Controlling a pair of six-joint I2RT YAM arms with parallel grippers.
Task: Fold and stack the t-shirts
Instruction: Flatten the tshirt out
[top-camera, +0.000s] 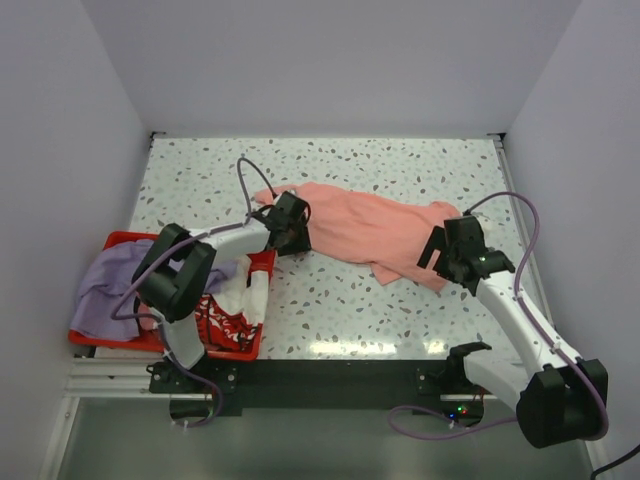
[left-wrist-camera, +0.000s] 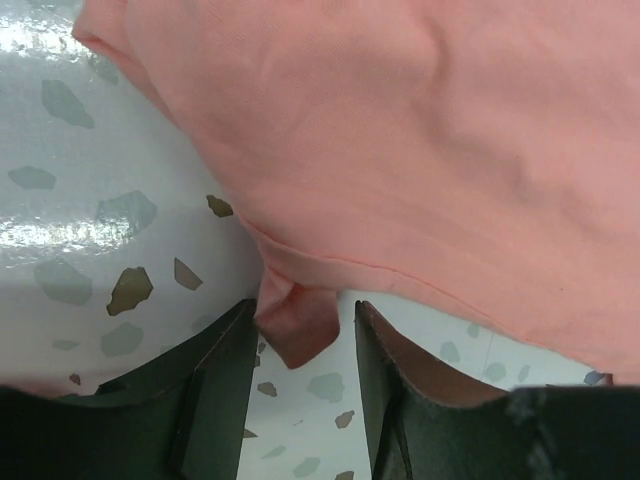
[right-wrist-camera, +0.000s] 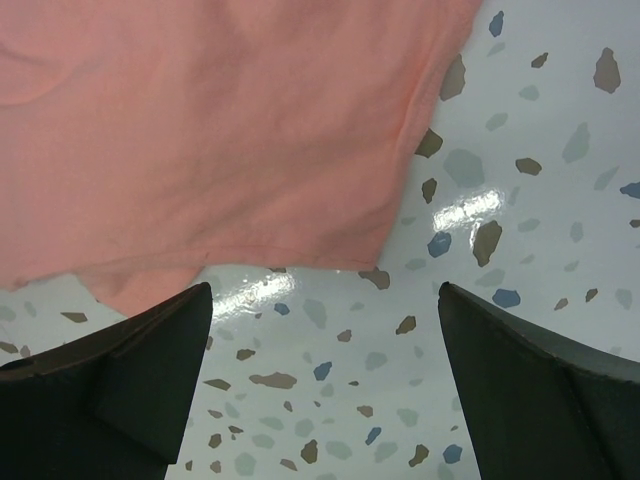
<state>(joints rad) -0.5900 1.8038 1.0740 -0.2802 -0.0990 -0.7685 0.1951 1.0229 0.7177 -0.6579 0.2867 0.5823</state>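
Note:
My right gripper moves down onto the near corner of the pink shirt's hem next, since it lies flat on the tabletop below its open fingers.
The salmon-pink t-shirt (top-camera: 370, 228) lies spread and rumpled across the middle of the table. My left gripper (top-camera: 300, 224) is at its left edge. In the left wrist view the left gripper (left-wrist-camera: 305, 310) is open, and a small fold of the pink shirt (left-wrist-camera: 296, 328) hangs between the fingertips, against the left finger (left-wrist-camera: 215, 385). My right gripper (top-camera: 441, 252) is at the shirt's right end. In the right wrist view the right gripper (right-wrist-camera: 325, 292) is wide open and empty over bare table, just short of the pink shirt's hem (right-wrist-camera: 250, 170). The lavender t-shirt (top-camera: 108, 283) and the white red-printed t-shirt (top-camera: 238, 305) lie in the crate.
A red plastic crate (top-camera: 122, 240) stands at the table's near left corner, beside the left arm. White walls enclose the speckled table (top-camera: 330, 310) on the left, back and right. A black rail runs along the near edge.

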